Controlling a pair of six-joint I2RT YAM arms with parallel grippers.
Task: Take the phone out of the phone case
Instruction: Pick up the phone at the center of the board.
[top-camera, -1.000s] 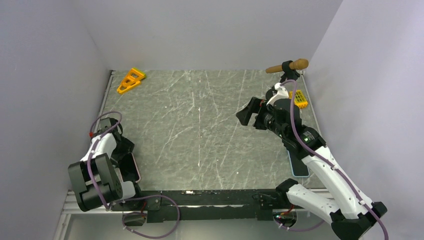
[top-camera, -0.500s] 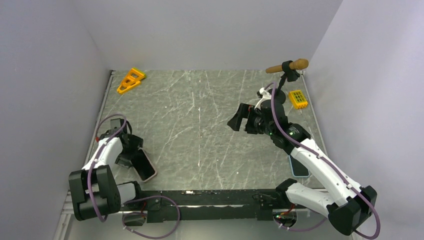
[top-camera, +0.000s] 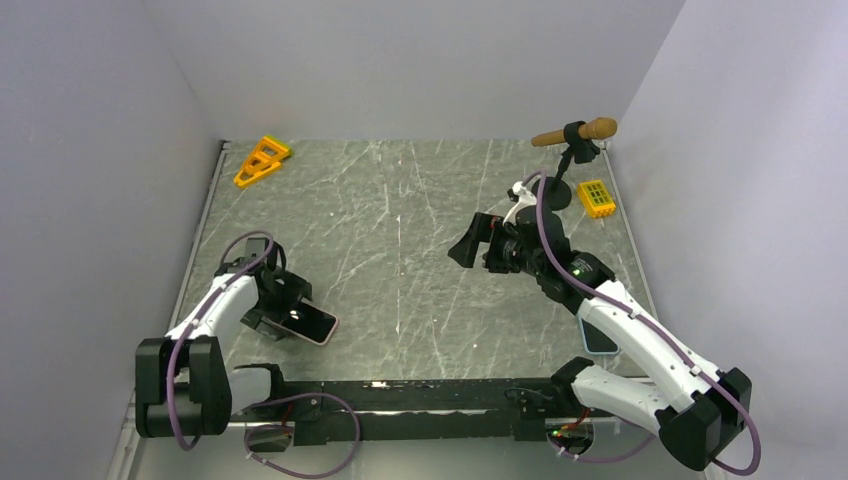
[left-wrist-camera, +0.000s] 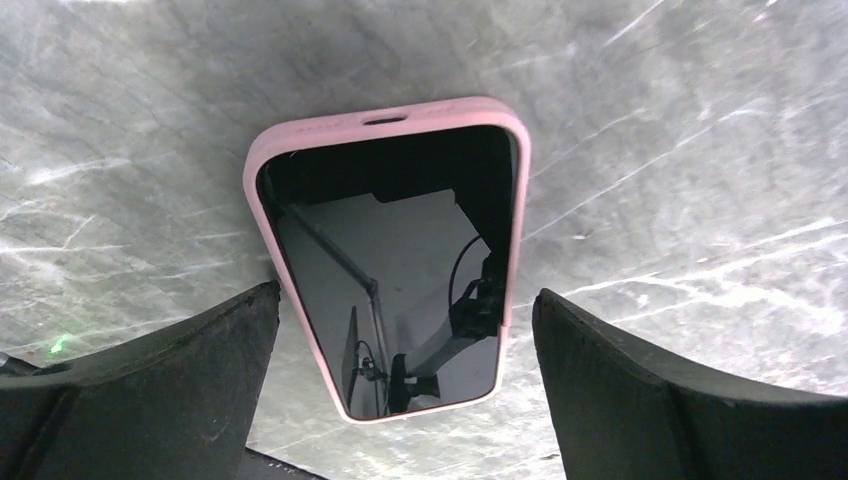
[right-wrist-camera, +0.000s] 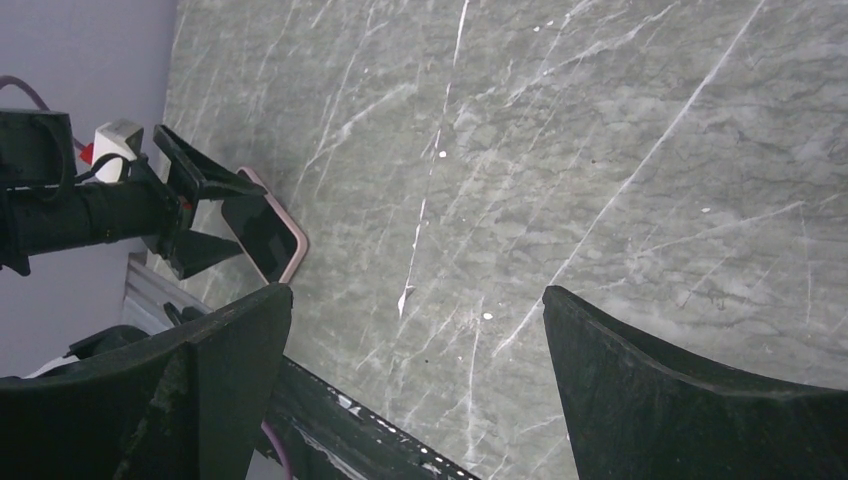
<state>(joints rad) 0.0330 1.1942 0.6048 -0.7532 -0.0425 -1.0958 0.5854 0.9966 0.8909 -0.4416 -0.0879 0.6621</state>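
My left gripper straddles the other end of the pink case. My right gripper should next go to the left in the top view and back, onto the pink case's uncovered end (top-camera: 329, 333) (right-wrist-camera: 291, 261).
The phone (top-camera: 310, 323) lies flat and screen up on the marble table, inside its pink phone case (left-wrist-camera: 385, 113). My left gripper (top-camera: 287, 308) is open and low over the phone's back left end. In the left wrist view the phone's dark glass (left-wrist-camera: 400, 250) lies between the two black fingers, with the left finger close to the case's edge and the right one apart from it. My right gripper (top-camera: 468, 240) hangs open above the table's right half with nothing between its fingers. The right wrist view shows the phone (right-wrist-camera: 262, 235) far off at the left.
An orange triangular piece (top-camera: 262, 160) lies at the back left. A yellow block (top-camera: 597, 197) and a wooden-handled tool on a black stand (top-camera: 575, 132) are at the back right. A dark flat item (top-camera: 598, 340) lies under the right arm. A black rail (top-camera: 400, 395) runs along the near edge.
The left arm has swung the phone rightward and its jaws have widened. The right arm has reached a little further left.
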